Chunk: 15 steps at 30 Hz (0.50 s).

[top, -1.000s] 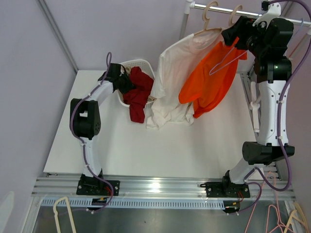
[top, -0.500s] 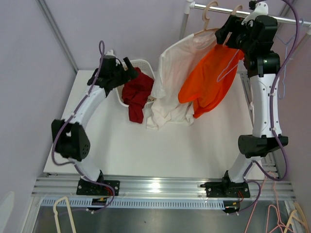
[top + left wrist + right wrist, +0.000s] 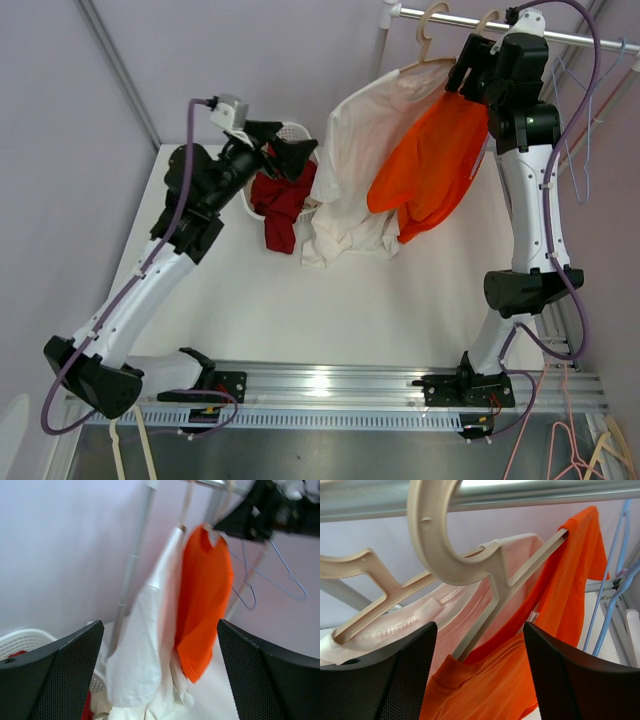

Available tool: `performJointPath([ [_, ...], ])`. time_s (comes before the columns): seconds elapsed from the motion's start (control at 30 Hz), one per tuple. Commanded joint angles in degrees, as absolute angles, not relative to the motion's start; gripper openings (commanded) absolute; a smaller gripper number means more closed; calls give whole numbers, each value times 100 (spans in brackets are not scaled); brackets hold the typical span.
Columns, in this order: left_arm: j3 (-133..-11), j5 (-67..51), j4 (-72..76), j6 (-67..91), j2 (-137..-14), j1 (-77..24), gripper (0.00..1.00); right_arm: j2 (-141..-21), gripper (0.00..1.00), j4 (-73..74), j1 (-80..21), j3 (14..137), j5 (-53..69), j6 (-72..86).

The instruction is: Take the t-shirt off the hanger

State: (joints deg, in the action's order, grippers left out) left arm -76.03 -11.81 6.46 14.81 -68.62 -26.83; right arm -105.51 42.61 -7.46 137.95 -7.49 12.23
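Observation:
The cream hanger's neck below its hook [image 3: 480,32], bare of cloth, lies ahead of my right gripper's parted fingers, so I will advance them toward the bar [image 3: 560,38] and close there.
The orange t-shirt [image 3: 432,165] hangs from a cream hanger [image 3: 486,24] on the rail [image 3: 560,38]; a white shirt [image 3: 352,170] hangs next to it on a second hanger [image 3: 430,28]. My right gripper [image 3: 468,78] is up at the rail, open. In the right wrist view its fingers [image 3: 480,675] stand either side of the orange t-shirt's [image 3: 520,680] collar and the hanger's [image 3: 495,575] sloping arm, without touching them. My left gripper [image 3: 290,148] is raised above the basket, open and empty [image 3: 160,680], and faces the orange t-shirt [image 3: 205,605].
A white basket [image 3: 300,131] holds a red garment [image 3: 280,200] that spills over its rim onto the table. Blue wire hangers [image 3: 585,110] hang at the rail's right end. The rack's upright pole [image 3: 132,565] stands to the right of the basket, behind the white shirt [image 3: 25,640].
My left gripper opened, left the red garment in the basket and rose, turning toward the rack. The right gripper moved down a little.

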Motion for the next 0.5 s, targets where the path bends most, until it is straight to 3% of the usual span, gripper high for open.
performJointPath([
  [0.0, -7304, -2055, 1335, 529, -7118, -3101, 99, -10626, 73, 4149, -826, 14071, -1230, 1336],
  [0.2, -7409, -1987, 1398, -70, -7365, -3682, 100, -10766, 69, 4069, -835, 14115, -1467, 1354],
  [0.47, -7515, -1872, 1301, -281, -7400, -3753, 99, -10969, 69, 4113, -826, 14291, -1740, 1292],
])
